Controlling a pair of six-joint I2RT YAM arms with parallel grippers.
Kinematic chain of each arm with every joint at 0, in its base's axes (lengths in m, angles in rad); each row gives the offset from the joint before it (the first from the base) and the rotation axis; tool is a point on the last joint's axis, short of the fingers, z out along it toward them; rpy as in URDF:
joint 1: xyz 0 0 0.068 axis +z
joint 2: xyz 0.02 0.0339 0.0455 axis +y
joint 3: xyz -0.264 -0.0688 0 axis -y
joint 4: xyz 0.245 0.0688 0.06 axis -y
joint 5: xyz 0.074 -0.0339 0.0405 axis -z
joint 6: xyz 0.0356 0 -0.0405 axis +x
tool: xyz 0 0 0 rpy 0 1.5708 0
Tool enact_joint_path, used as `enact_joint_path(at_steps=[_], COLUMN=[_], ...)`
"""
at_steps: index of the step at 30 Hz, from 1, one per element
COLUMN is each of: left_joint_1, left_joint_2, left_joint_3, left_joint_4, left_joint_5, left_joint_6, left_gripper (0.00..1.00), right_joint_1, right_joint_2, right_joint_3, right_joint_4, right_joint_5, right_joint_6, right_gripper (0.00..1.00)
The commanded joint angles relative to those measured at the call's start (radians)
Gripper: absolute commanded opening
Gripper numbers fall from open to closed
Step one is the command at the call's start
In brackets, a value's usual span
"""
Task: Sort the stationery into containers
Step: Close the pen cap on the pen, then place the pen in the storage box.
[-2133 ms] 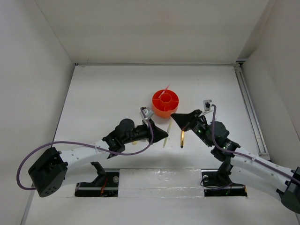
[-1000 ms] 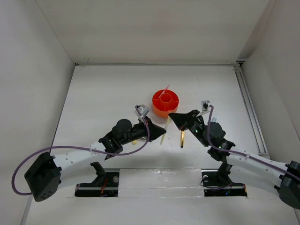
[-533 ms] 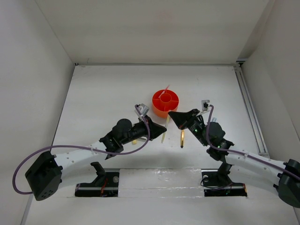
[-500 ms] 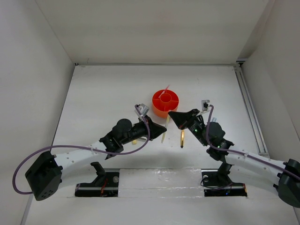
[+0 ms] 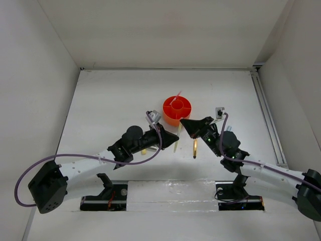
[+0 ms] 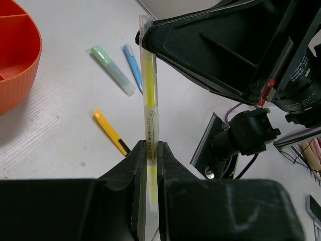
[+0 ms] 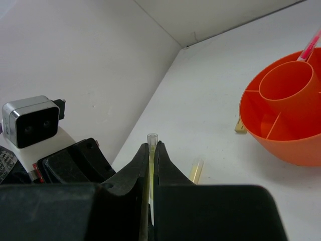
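Observation:
My left gripper carries the marker outward over the organiser's section with the pink pen (image 5: 169,103) next and lowers to release it. That section already holds a pen.
A pale yellow marker (image 6: 149,85) with a clear cap is held upright between both grippers. My left gripper (image 6: 150,145) is shut on its lower barrel. My right gripper (image 7: 152,145) is shut on its capped end (image 7: 151,136). In the top view the two grippers, left (image 5: 173,138) and right (image 5: 183,122), meet tip to tip just in front of the orange organiser (image 5: 173,120), with the marker (image 5: 176,144) between them. A pink pen (image 7: 311,45) stands in the organiser (image 7: 281,140).
A gold pen (image 5: 194,148) lies on the table below the right gripper. A green marker (image 6: 113,70) and a blue pen (image 6: 133,68) lie side by side. A tan block (image 7: 241,125) sits beside the organiser. Another pale yellow item (image 7: 195,170) lies near it.
My left gripper has lifted the pale yellow marker up and right to meet the right gripper, which edged left onto its cap. Almost nothing moved in the last half second.

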Motion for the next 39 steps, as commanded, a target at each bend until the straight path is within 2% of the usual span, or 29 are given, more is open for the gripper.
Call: enact_joint_path(at_steps=[1, 4, 6, 7, 11, 14, 16, 17, 22, 28, 33, 39], left_joint_1=[0.008, 0.008, 0.008, 0.008, 0.008, 0.008, 0.008, 0.008, -0.003, -0.013, -0.013, 0.020], left_joint_2=[-0.032, -0.023, -0.014, -0.014, -0.014, -0.014, -0.014, -0.014, -0.003, 0.015, 0.073, 0.152], left_joint_3=[0.094, 0.094, 0.084, 0.084, 0.039, 0.018, 0.018, 0.018, 0.016, -0.002, 0.071, 0.192], left_joint_4=[0.143, 0.143, 0.143, 0.154, 0.174, 0.174, 0.174, 0.174, 0.155, 0.145, 0.056, 0.057], left_joint_5=[-0.066, -0.053, -0.029, -0.029, -0.017, -0.007, -0.007, -0.007, -0.023, -0.131, -0.430, -0.478], left_joint_6=[0.039, 0.039, 0.039, 0.039, 0.039, 0.039, 0.050, 0.059, 0.091, 0.100, 0.152, 0.356], left_gripper=[0.00, 0.00, 0.00, 0.00, 0.00, 0.00, 0.00, 0.00, 0.00, 0.00, 0.00, 0.00], right_joint_1=[0.036, 0.036, 0.036, 0.036, 0.036, 0.036, 0.036, 0.036, 0.036, 0.036, 0.036, 0.027], right_joint_2=[-0.010, -0.020, -0.029, -0.042, -0.066, -0.066, -0.066, -0.066, -0.078, -0.131, -0.261, -0.440], right_joint_3=[-0.024, -0.024, -0.015, -0.015, 0.004, 0.015, 0.024, 0.024, 0.024, 0.024, 0.015, -0.030], right_joint_4=[-0.055, -0.055, -0.055, -0.055, -0.066, -0.077, -0.077, -0.077, -0.077, -0.077, -0.192, -0.298], right_joint_5=[-0.071, -0.071, -0.071, -0.071, -0.048, -0.027, -0.027, -0.027, -0.016, 0.014, 0.068, 0.119], right_joint_6=[-0.008, -0.008, -0.019, -0.019, -0.040, -0.051, -0.051, -0.051, -0.060, -0.069, -0.120, -0.138], right_gripper=[0.00, 0.00, 0.05, 0.10, 0.13, 0.20, 0.32, 0.46, 0.68, 0.78, 0.79, 0.79])
